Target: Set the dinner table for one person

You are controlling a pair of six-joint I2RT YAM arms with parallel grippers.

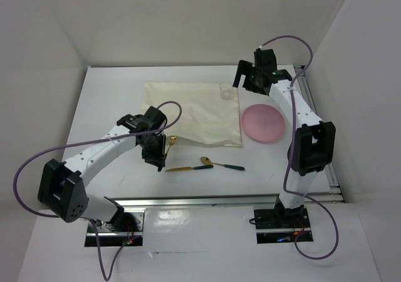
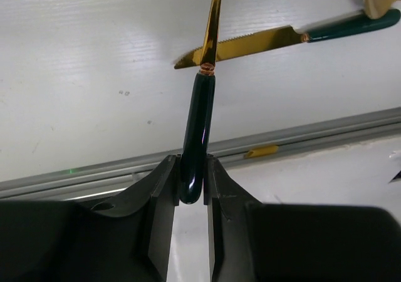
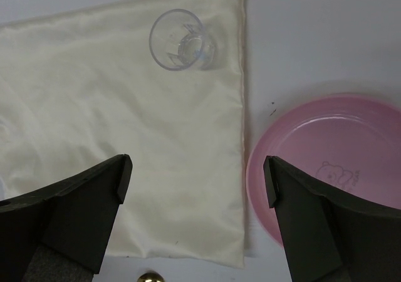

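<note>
My left gripper will next carry the gold utensil outward over the cloth's end away from the glass (image 1: 158,98), then lower and release it on that bare part.
The dinner table (image 1: 106,100) is a white top carrying a cream cloth (image 1: 191,113). My left gripper (image 1: 156,156) hangs just off the cloth's near-left corner. It is shut (image 2: 191,169) on the dark green handle of a gold utensil (image 2: 199,119), whose gold end (image 1: 172,139) points toward the cloth. A gold knife (image 2: 250,47) and a gold spoon (image 1: 216,164) with green handles lie on the table to the right of it. My right gripper (image 1: 246,84) hovers open (image 3: 197,175) over the cloth's right edge, holding nothing. A clear glass (image 3: 180,39) stands on the cloth; a pink plate (image 3: 332,163) lies beside it.
A metal rail (image 1: 207,200) runs along the table's near edge and another along the right edge (image 1: 316,106). White walls close in the back and both sides. The right arm's elbow (image 1: 310,147) stands over the table to the right of the plate.
</note>
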